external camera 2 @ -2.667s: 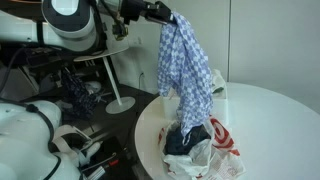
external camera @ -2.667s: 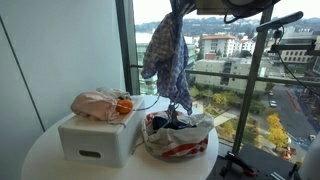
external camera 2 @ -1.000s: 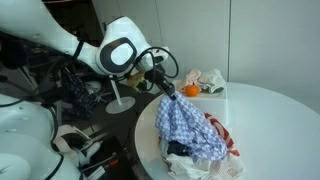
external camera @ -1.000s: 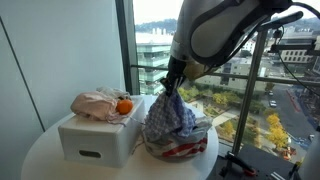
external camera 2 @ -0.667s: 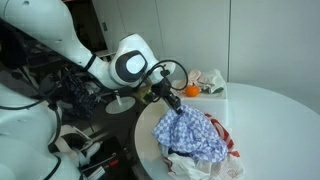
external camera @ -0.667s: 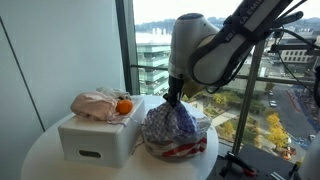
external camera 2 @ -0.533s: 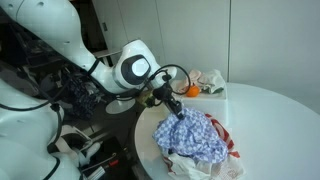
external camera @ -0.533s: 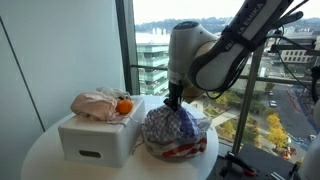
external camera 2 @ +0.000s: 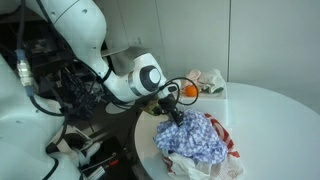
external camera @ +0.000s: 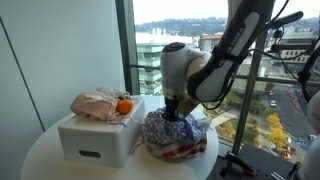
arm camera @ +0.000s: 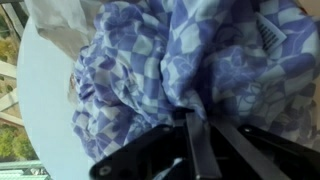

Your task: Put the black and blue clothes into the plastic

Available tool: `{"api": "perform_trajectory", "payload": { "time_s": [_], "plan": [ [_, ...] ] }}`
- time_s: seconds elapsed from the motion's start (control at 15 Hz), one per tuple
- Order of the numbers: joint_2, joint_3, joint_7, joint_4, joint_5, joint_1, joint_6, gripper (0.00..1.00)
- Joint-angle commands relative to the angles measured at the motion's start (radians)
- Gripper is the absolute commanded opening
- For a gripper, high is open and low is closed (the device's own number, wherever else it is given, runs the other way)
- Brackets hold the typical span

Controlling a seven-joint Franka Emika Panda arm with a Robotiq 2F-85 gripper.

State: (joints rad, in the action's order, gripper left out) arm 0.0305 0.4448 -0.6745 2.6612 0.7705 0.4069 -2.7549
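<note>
The middle of the bunched cloth (external camera 2: 201, 139) lies outward and below, so my gripper should carry the fold outward and down over the bag and let it go there.
The blue-and-white checked cloth (external camera: 170, 128) (external camera 2: 197, 138) lies bunched in the mouth of the translucent plastic bag with red stripes (external camera: 180, 152) (external camera 2: 226, 140) on the round table. My gripper (external camera: 172, 112) (external camera 2: 173, 114) is low over the bag, shut on a fold at the top of that cloth. In the wrist view the checked cloth (arm camera: 140, 60) fills the picture, and the dark fingers (arm camera: 200, 140) are pressed together on it. The black garment is hidden under the checked one.
A white rigid box (external camera: 95, 140) stands right beside the bag, carrying a beige-pink cloth (external camera: 95, 103) (external camera 2: 208, 80) and a small orange item (external camera: 124, 106) (external camera 2: 190, 90). The white round table (external camera: 40, 160) (external camera 2: 285, 120) stands close to a glass wall. A camera stand (external camera 2: 120, 100) is beyond the table edge.
My gripper has come down with the checked cloth, which hung high earlier and now sits bunched in the bag's mouth. The jaws have stayed shut.
</note>
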Motion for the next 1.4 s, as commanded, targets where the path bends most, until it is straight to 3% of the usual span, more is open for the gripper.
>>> {"api": "perform_trajectory", "payload": {
  "time_s": [0.0,0.2,0.33,0.4,0.47,0.53,0.6,0.8,0.87,1.07,1.33],
  "plan": [
    [-0.139,-0.004,-0.057,-0.107,0.111,0.004,0.046,0.02],
    [-0.25,-0.043,-0.127,-0.245,0.262,-0.01,0.138,0.01],
    [-0.337,-0.058,-0.114,-0.32,0.261,-0.013,0.183,0.02],
    [-0.377,-0.06,-0.085,-0.351,0.227,-0.01,0.2,0.01],
    [-0.394,-0.218,-0.002,-0.366,0.116,-0.163,0.177,0.01],
    [-0.424,-0.231,0.051,-0.386,0.045,-0.17,0.176,0.01],
    [-0.46,-0.124,0.074,-0.407,0.017,-0.058,0.205,0.01],
    [-0.469,-0.117,0.16,-0.423,-0.134,-0.051,0.252,0.01],
    [-0.432,-0.266,0.219,-0.41,-0.245,-0.198,0.226,0.01],
    [-0.417,-0.345,0.328,-0.407,-0.431,-0.259,0.27,0.01],
    [-0.459,-0.444,0.372,-0.411,-0.518,-0.335,0.28,0.01]
  ]
}}
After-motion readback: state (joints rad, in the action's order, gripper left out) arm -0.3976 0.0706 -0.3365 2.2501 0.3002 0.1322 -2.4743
